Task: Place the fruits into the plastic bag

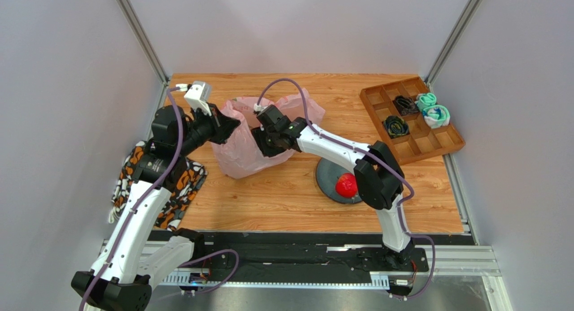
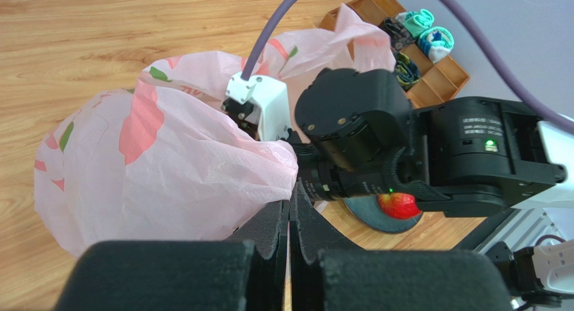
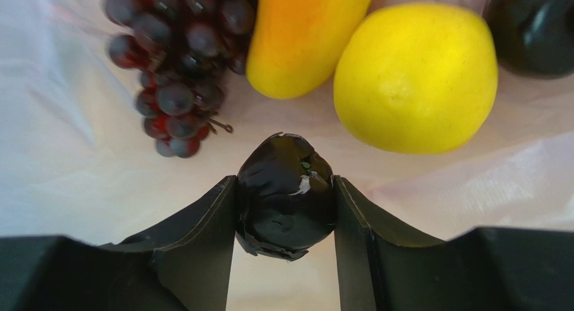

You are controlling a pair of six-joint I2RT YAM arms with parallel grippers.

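Observation:
The dark ball hangs over clear bag lining beside the grapes (image 3: 175, 62) and yellow citrus (image 3: 414, 76), so my right gripper should lower it slightly deeper and open.
The pink plastic bag (image 1: 236, 153) stands at the table's middle left; it also shows in the left wrist view (image 2: 168, 170). My left gripper (image 1: 226, 126) is shut on the bag's rim (image 2: 290, 220). My right gripper (image 1: 266, 146) is down in the bag's mouth, shut (image 3: 285, 186) on a dark plum-like ball (image 3: 286, 210). Below it in the bag lie purple grapes (image 3: 175, 62), a yellow mango (image 3: 303, 35), a yellow citrus (image 3: 414, 76) and another dark ball (image 3: 532, 29). A red apple (image 1: 346, 185) sits on a dark plate (image 1: 327, 173) to the right of the bag.
A wooden compartment tray (image 1: 441, 146) at the back right holds teal (image 1: 431, 109) and black (image 1: 396, 127) coiled bundles. An orange-black patterned cloth (image 1: 178, 190) lies at the table's left edge under my left arm. Grey walls close in on both sides.

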